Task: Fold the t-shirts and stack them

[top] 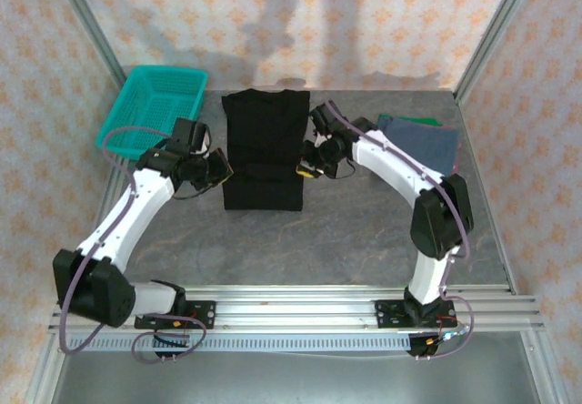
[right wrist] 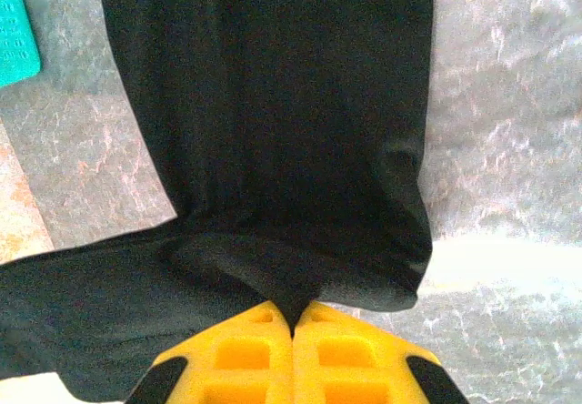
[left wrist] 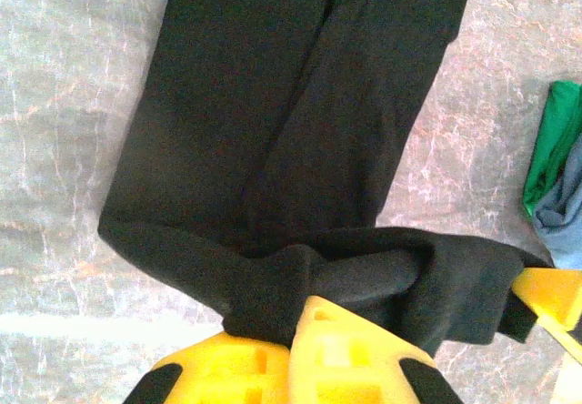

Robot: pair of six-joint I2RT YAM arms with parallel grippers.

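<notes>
My left gripper moves outward and down onto the flat middle of the strip [top: 238,146] [left wrist: 209,104] next and releases the strip's edge there, because the pinched cloth still hangs bunched up.
The large black t-shirt [top: 264,149] lies as a long folded strip on the grey table, its near end doubled back over itself. My left gripper [top: 218,169] pinches the strip's left edge and is shut on black cloth [left wrist: 300,281]. My right gripper [top: 307,169] is shut on the right edge, a fold of black cloth [right wrist: 300,304] caught between its yellow fingertips. A stack of smaller folded t-shirts sits at the back right, slate-blue [top: 420,140] above green [top: 420,121]. In the left wrist view the green t-shirt [left wrist: 555,140] and the blue one [left wrist: 568,208] show at the right edge.
A teal mesh basket [top: 153,108] stands at the back left of the table, its corner [right wrist: 16,31] in the right wrist view. Metal frame posts and patterned walls close in the back and sides. An aluminium rail [top: 291,304] carries both arm bases at the near edge.
</notes>
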